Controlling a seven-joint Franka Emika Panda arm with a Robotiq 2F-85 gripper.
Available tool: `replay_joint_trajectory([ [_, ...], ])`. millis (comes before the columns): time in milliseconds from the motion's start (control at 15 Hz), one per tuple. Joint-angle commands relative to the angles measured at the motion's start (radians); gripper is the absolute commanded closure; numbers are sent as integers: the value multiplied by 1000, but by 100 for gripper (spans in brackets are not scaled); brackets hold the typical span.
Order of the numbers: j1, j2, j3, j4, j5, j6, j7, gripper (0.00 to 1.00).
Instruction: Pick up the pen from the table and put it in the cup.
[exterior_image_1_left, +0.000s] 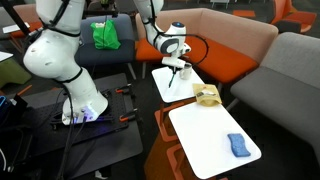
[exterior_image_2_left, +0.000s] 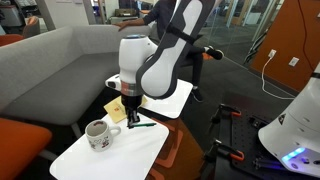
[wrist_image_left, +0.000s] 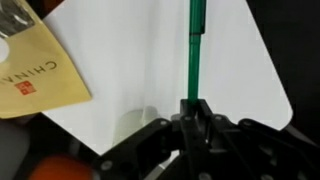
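Note:
The pen's loose end points away, so my gripper will next move up and outward past the cup and turn to let go of the pen into the cup's opening (exterior_image_2_left: 97, 127).
My gripper (wrist_image_left: 193, 112) is shut on the near end of a green pen (wrist_image_left: 196, 45), which points away over a white table (wrist_image_left: 130, 70). In both exterior views the gripper (exterior_image_2_left: 133, 118) (exterior_image_1_left: 178, 68) is low over this table, and the pen (exterior_image_2_left: 145, 124) sticks out sideways just above the top. A white patterned cup (exterior_image_2_left: 98, 133) stands upright on the same table (exterior_image_2_left: 120, 155), a short way to the gripper's side. I can make out the cup in both exterior views.
A tan paper packet (exterior_image_2_left: 114, 107) (exterior_image_1_left: 207, 95) (wrist_image_left: 35, 70) lies at the corner of the adjoining white table (exterior_image_1_left: 205, 135). A blue object (exterior_image_1_left: 238, 146) lies on that table. A grey sofa (exterior_image_1_left: 290, 70) and an orange sofa (exterior_image_1_left: 225, 35) border the tables.

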Motion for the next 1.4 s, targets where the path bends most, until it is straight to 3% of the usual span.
replay_joint_trajectory([
  [0, -163, 12, 156, -48, 23, 151, -132, 97],
  [200, -340, 91, 323, -27, -1, 196, -230, 97],
  [533, -513, 166, 460, -4, -35, 152, -333, 97],
  [1000, -606, 300, 595, 127, -85, 72, -449, 97],
  [1333, -579, 358, 625, 254, -53, -79, -553, 97],
])
